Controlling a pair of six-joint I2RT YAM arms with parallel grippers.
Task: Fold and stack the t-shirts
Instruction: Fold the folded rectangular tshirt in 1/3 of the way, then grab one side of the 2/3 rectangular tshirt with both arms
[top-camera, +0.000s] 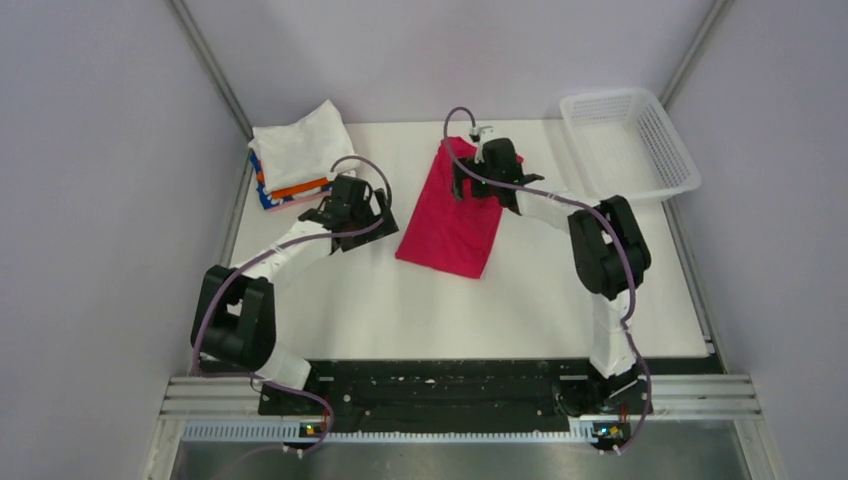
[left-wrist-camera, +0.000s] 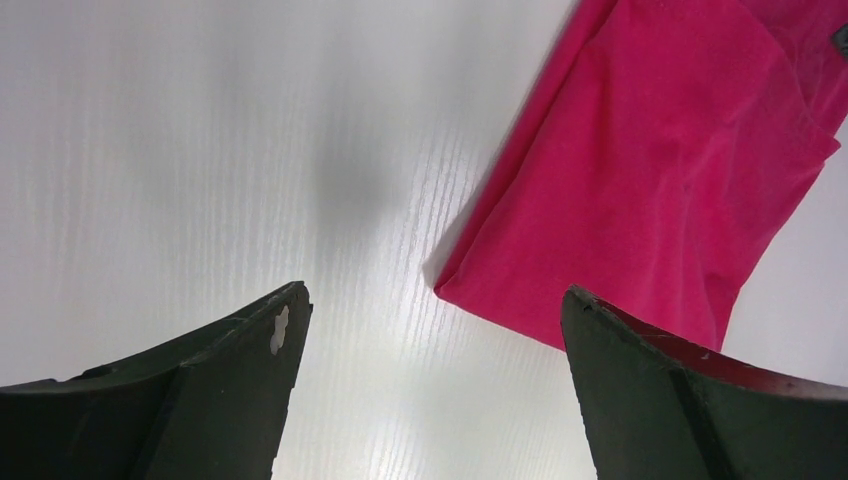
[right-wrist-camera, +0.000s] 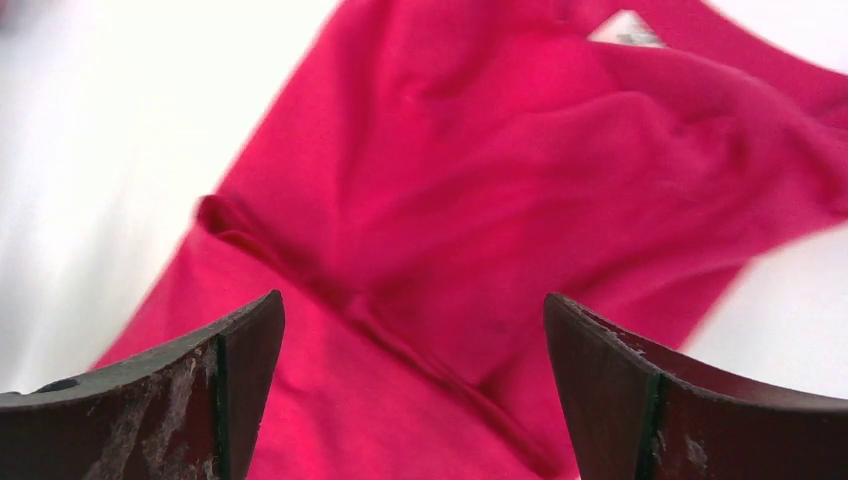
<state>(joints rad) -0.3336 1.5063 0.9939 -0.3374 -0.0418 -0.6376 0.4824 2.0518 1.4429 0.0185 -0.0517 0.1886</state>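
Note:
Next, my left gripper lowers rightward in the top view and closes on the pink t-shirt's near corner (top-camera: 400, 255) (left-wrist-camera: 446, 287), as it lies clear on bare tabletop.
A crimson-pink t-shirt (top-camera: 452, 208) lies folded into a long strip in the middle of the table. A stack of folded t-shirts (top-camera: 296, 152), white on top with orange and blue edges below, sits at the back left. My left gripper (top-camera: 372, 205) hovers open over bare table just left of the pink strip; its wrist view shows the strip's near corner (left-wrist-camera: 640, 180) ahead between the fingertips. My right gripper (top-camera: 470, 180) is open above the strip's far end. In the right wrist view the pink cloth (right-wrist-camera: 480, 200) fills the frame, with its white neck tag (right-wrist-camera: 625, 28) at the top.
A white plastic mesh basket (top-camera: 628, 142) stands at the back right corner, partly over the table's edge. Grey walls close in on both sides. The black rail with the arm bases (top-camera: 440, 390) runs along the near edge.

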